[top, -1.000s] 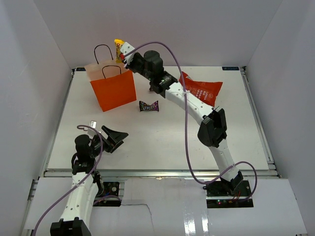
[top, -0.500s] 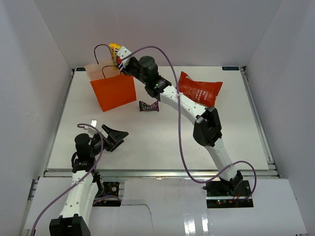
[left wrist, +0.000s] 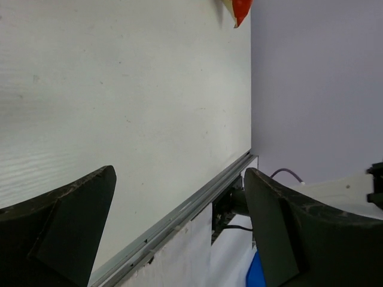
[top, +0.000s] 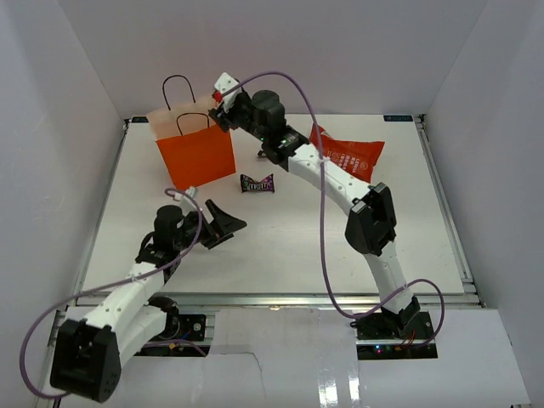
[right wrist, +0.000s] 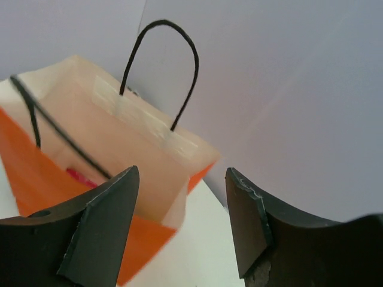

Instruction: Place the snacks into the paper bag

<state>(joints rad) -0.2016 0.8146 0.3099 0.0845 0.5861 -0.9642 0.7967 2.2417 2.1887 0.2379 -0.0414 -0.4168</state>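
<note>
My left gripper needs to move outward, to the right in the top view, and then down around the dark purple packet's middle, because the packet is outside the paper bag.
The orange paper bag stands upright at the back left, with black cord handles. My right gripper hovers open by its top right rim, nothing between the fingers. In the right wrist view, the gripper looks down at the paper bag, and a pink-red sliver shows deep in its pale inside. A dark purple packet lies on the table right of the bag. The red chip bag lies further right, partly behind my right arm. My left gripper is open and empty low over the near-left table.
White walls enclose the table on three sides. A metal rail runs along the near table edge in the left wrist view, where my left gripper faces bare tabletop and a corner of the red chip bag. A purple cable loops off the right arm.
The yellow packet held by my right gripper above the bag no longer shows, and that gripper has opened. My left arm has swung forward and to the right over the table.
</note>
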